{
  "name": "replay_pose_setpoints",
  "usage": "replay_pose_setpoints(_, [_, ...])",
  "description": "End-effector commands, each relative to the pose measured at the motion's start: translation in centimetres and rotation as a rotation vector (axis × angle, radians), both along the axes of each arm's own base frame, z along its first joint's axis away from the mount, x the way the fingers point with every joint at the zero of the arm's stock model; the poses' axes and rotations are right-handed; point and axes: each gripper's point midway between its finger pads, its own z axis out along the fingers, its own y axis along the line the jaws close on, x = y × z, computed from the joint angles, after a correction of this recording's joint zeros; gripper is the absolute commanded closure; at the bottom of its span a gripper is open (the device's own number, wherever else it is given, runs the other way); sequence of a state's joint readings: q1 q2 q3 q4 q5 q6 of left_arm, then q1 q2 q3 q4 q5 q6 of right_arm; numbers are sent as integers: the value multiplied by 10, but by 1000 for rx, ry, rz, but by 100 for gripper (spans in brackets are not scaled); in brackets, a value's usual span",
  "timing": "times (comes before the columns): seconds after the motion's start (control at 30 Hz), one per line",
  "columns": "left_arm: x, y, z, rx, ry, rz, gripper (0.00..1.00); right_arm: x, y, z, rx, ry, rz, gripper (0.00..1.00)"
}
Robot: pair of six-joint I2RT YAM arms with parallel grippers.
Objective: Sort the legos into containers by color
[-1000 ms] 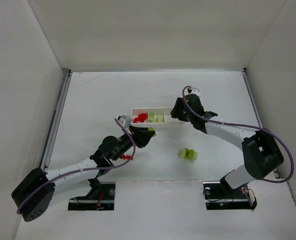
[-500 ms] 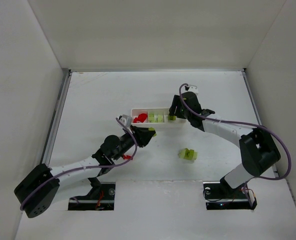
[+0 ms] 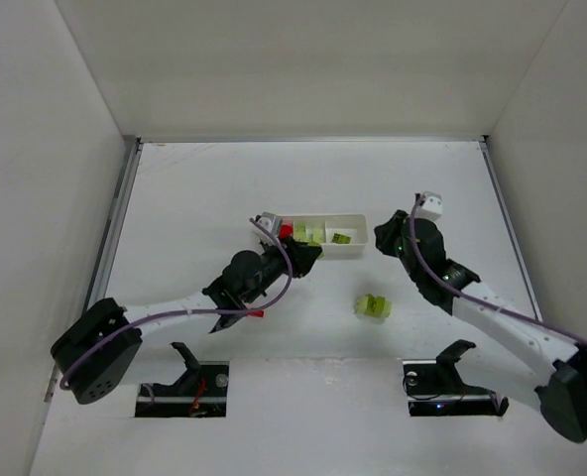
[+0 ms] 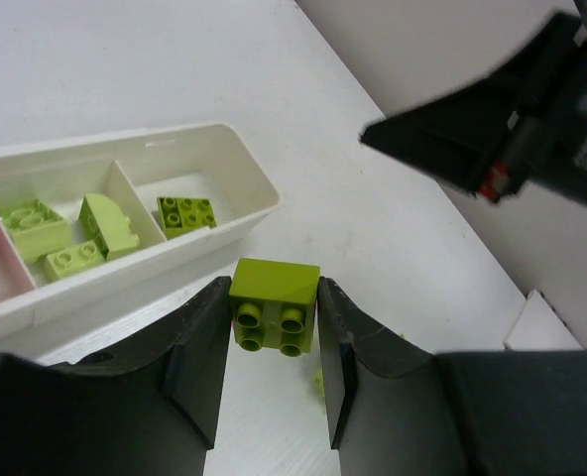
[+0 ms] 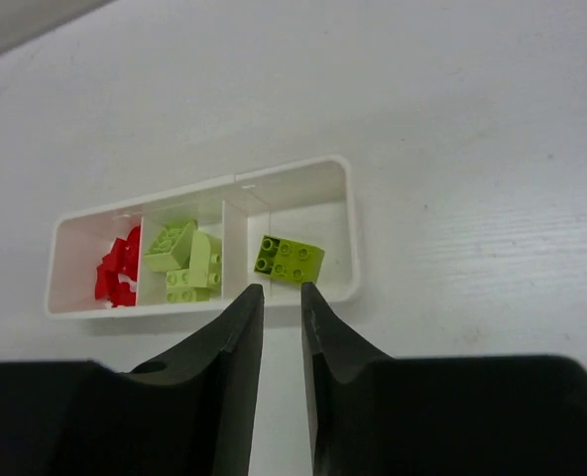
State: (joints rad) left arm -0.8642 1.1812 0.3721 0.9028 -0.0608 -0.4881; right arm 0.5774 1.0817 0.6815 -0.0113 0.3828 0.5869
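The matching lego goes outward over the tray's end section next, where a yellow-green lego already sits. My left gripper then lowers the matching lego and releases it.
The white tray (image 5: 350, 234) has three compartments. The left one holds red legos (image 5: 115, 268), the middle one pale green legos (image 5: 179, 260), and the right one a single yellow-green lego (image 5: 289, 260). My left gripper (image 4: 274, 309) is shut on a yellow-green lego (image 4: 274, 288) and holds it just in front of the tray's (image 4: 254, 198) right compartment. My right gripper (image 5: 282, 290) is empty, its fingers slightly apart, just off the tray's near right side. In the top view the left gripper (image 3: 308, 254) is at the tray's (image 3: 358, 249) near edge and the right gripper (image 3: 381, 236) is beside its right end.
A loose yellow-green lego clump (image 3: 373, 306) lies on the white table between the two arms. White walls enclose the table on the left, back and right. The right arm shows as a dark shape (image 4: 492, 139) in the left wrist view.
My right gripper has drawn back from over the tray, leaving a yellow-green lego in the right compartment. My left gripper has moved up to the tray with its lego.
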Motion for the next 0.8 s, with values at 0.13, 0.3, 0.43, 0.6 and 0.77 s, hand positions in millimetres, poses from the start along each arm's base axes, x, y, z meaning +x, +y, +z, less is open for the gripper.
replay_pose_setpoints(0.13, [44,-44,15,28,44,81,73,-39,-42,-18,99,-68,-126,72])
replay_pose_setpoints(0.3, [72,-71,-7,95,104,99,73,-45,-41,-22,142,-81,-129,63])
replay_pose_setpoints(0.43, [91,-82,-16,121,111,127,73,-49,-28,-34,149,-55,-98,62])
replay_pose_setpoints(0.6, [116,-95,-31,152,121,147,70,-58,-18,-49,153,-43,-59,60])
replay_pose_setpoints(0.77, [129,-103,-46,182,142,157,68,-66,-24,-42,180,-71,-56,54])
